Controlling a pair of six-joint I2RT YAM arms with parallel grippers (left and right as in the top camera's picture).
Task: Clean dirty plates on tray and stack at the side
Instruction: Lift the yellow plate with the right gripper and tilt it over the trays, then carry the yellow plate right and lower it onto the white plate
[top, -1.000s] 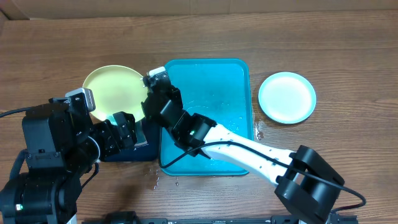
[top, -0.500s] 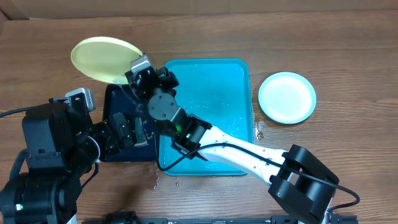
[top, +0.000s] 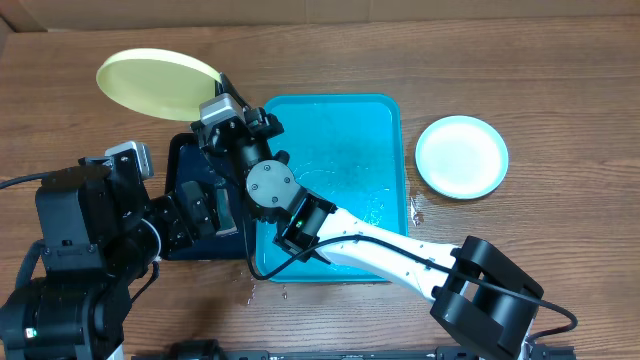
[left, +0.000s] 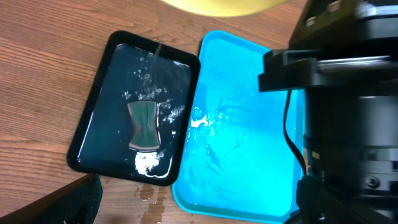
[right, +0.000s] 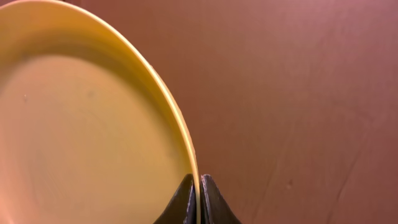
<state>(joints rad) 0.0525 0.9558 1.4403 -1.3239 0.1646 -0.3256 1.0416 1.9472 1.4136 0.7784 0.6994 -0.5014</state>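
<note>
The light-blue plate (top: 461, 157) lies below and to the right in the overhead view, so the robot's right gripper will next move across the turquoise tray (top: 365, 130) and down to stack on it.
A pale yellow plate (top: 155, 83) hangs tilted over the table beyond the back left of the dark tray. My right gripper (top: 213, 100) is shut on its rim. In the right wrist view the plate (right: 81, 124) fills the left half, with the gripper (right: 198, 199) pinching its edge. The turquoise tray (top: 365, 130) lies in the middle, wet, with no plate on it, partly under my right arm. A light-blue plate (top: 461, 157) lies on the table right of that tray. My left gripper (top: 207, 210) stands open over the dark tray; in its wrist view the gripper (left: 199, 211) holds nothing.
A dark navy tray (left: 99, 112) holding water and a green sponge (left: 144, 126) sits left of the turquoise tray (left: 242, 143). Water drops lie on the wood (top: 265, 290) by the trays' front edge. My right arm (left: 348, 93) crosses above the turquoise tray.
My right gripper has carried the pale yellow plate from above the dark tray up and toward the back left, tilting it. The left arm has not moved.
</note>
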